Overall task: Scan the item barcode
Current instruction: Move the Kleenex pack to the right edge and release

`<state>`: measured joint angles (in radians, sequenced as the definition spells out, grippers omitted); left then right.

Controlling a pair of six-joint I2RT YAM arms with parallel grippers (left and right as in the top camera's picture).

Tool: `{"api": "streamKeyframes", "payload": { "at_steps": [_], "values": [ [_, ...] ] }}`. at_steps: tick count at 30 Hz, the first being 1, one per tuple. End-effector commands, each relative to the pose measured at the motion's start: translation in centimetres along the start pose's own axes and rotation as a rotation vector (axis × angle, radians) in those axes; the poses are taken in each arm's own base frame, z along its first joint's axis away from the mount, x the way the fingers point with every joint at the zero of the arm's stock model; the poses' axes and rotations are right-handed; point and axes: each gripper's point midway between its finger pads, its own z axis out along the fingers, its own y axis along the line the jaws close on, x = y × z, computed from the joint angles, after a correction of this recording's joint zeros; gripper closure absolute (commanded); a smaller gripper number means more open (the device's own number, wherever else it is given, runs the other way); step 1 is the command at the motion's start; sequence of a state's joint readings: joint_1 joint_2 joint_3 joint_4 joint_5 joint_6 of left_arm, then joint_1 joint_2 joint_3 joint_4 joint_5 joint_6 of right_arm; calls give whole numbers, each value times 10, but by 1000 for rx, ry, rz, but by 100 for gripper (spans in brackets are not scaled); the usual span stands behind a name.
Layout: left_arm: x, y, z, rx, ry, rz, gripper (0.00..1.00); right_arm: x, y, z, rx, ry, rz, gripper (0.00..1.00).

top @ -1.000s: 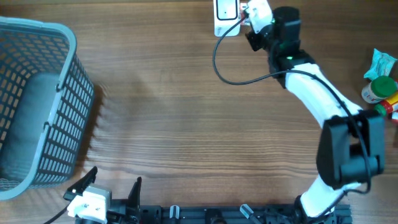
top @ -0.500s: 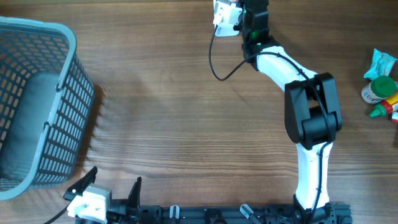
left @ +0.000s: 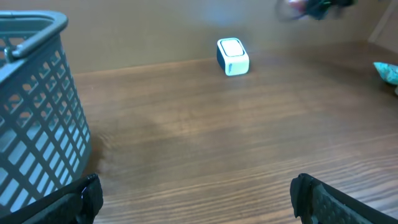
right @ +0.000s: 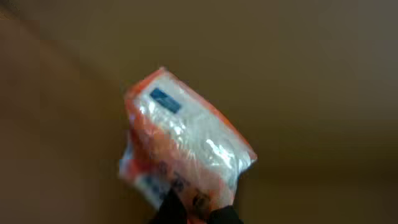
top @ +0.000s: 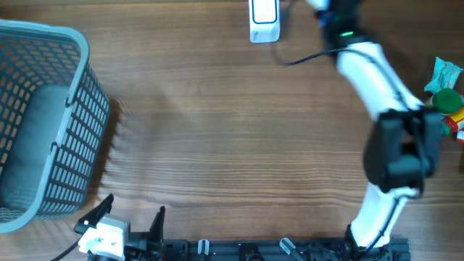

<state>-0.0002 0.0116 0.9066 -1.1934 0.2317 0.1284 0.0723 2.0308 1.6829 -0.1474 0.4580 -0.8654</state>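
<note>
I will next swing my right gripper back toward the teal packet point(top: 443, 75) and release the item there, since that place is to the gripper's right in the overhead view.
The item is an orange and white plastic packet point(right: 180, 140) with a small blue label, blurred in the right wrist view. My right gripper point(right: 198, 213) is shut on its lower edge and holds it in the air. From overhead, my right arm point(top: 362, 61) reaches to the table's far edge, its gripper half cut off by the frame, to the right of the white scanner point(top: 263, 20). The scanner point(left: 232, 56) also shows in the left wrist view. My left gripper point(left: 199, 199) stands open and holds nothing near the front edge point(top: 127, 216).
A grey slatted basket point(top: 40, 123) stands at the left, close to my left gripper. At the right edge lie a teal packet point(top: 446, 72), a green-lidded jar point(top: 444, 101) and a red and yellow bottle point(top: 455, 123).
My right arm carried the packet left over the scanner, then swung back to the right of it. The left arm has stayed still.
</note>
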Motion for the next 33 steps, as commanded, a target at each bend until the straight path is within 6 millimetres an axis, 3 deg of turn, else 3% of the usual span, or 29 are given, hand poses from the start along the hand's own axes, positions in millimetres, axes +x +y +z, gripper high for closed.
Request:
{"api": "streamKeyframes", "payload": {
  "at_steps": [1,4,6,8,9,10,11,12,13,16,18,20,24,28,30,32,33],
  "values": [
    [-1,-1,-1,3,-9,-2,0,131,-17,18,-23,335,484,96],
    [-1,-1,-1,3,-9,-2,0,196,-6,20,-121,465,721,96],
    [-1,-1,-1,3,-9,-2,0,229,1,19,-147,527,780,96],
    [-1,-1,-1,3,-9,-2,0,253,10,17,-148,579,801,95],
    [-1,-1,-1,3,-9,-2,0,263,15,16,-154,602,803,88],
    [-1,-1,-1,3,-9,-2,0,268,18,15,-157,616,804,67],
    [-1,-1,-1,3,-9,-2,0,274,20,12,-159,641,810,17],
    [-1,-1,-1,3,-9,-2,0,279,21,9,-146,667,828,0],
    [-1,-1,-1,3,-9,-2,0,283,20,3,-125,697,861,0],
    [-1,-1,-1,3,-9,-2,0,267,10,-19,-131,686,972,0],
    [-1,-1,-1,3,-9,-2,0,228,-1,-44,-226,584,1042,0],
    [-1,-1,-1,3,-9,-2,0,177,-20,-89,-327,438,1116,0],
    [-1,-1,-1,3,-9,-2,0,116,-50,-188,-429,247,1298,0],
    [-1,-1,-1,3,-9,-2,0,107,-45,-263,-540,301,1632,0],
    [-1,-1,-1,3,-9,-2,0,117,-41,-282,-514,378,1761,0],
    [-1,-1,-1,3,-9,-2,0,140,-36,-297,-421,452,1744,0],
    [-1,-1,-1,3,-9,-2,0,142,-34,-300,-423,467,1743,1]
  ]
}}
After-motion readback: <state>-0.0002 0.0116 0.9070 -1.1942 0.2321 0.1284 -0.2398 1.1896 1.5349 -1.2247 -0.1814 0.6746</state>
